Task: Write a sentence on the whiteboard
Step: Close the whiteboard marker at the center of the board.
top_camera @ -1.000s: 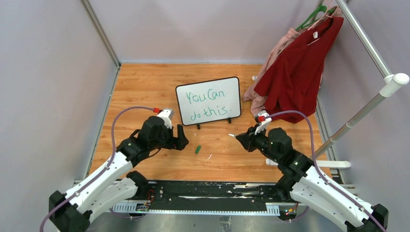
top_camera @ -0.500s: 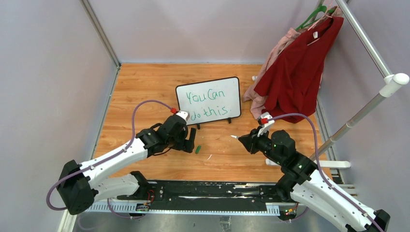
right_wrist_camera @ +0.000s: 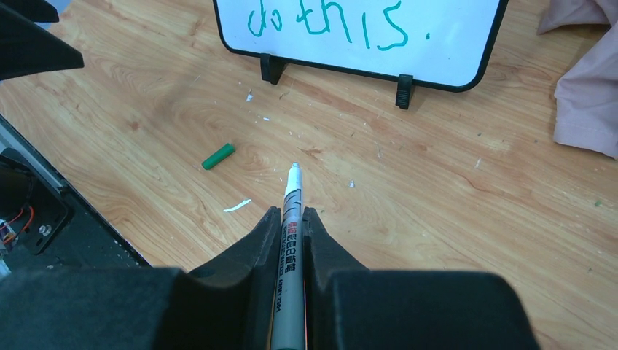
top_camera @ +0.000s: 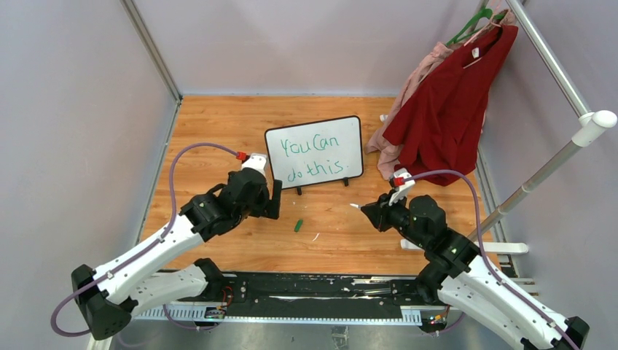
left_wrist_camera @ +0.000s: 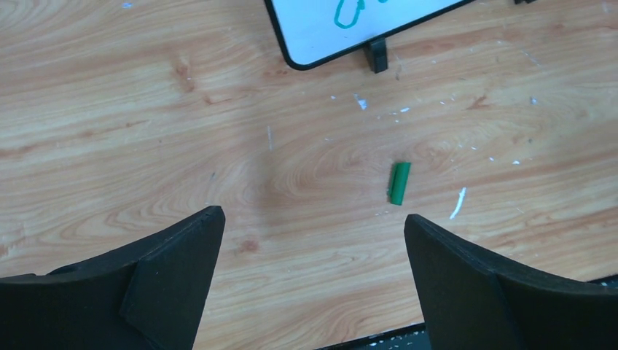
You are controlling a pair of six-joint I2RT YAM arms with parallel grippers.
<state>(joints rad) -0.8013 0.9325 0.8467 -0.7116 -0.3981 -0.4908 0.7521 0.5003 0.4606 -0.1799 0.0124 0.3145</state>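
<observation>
My left gripper moves down and to its right in the top view to the green marker cap [top_camera: 298,225] [left_wrist_camera: 399,182] next, with open fingers astride the cap.
The whiteboard [top_camera: 350,138] stands upright on its two black feet at mid-table, and the sentence [top_camera: 312,157] is on it in green, "You Can do this". My right gripper [top_camera: 366,210] is shut on a grey marker [right_wrist_camera: 291,200], whose uncapped white tip points left toward the board's front. A short way in front of the board's left foot hangs my left gripper [top_camera: 275,203], open and holding nothing. A green marker cap [left_wrist_camera: 399,182] lies on the wood just beyond its right finger. The left wrist view catches only the whiteboard's lower corner [left_wrist_camera: 313,36].
A red garment [top_camera: 444,109] and a pink one [top_camera: 408,95] hang from a metal rack pole [top_camera: 554,65] at the right, draping onto the table beside the board. A small white scrap [top_camera: 315,237] lies near the cap. A black rail [top_camera: 313,292] runs along the near edge.
My left arm swung right toward the green cap, then drew back left, its jaws spreading a little wider. The right gripper and marker barely shifted.
</observation>
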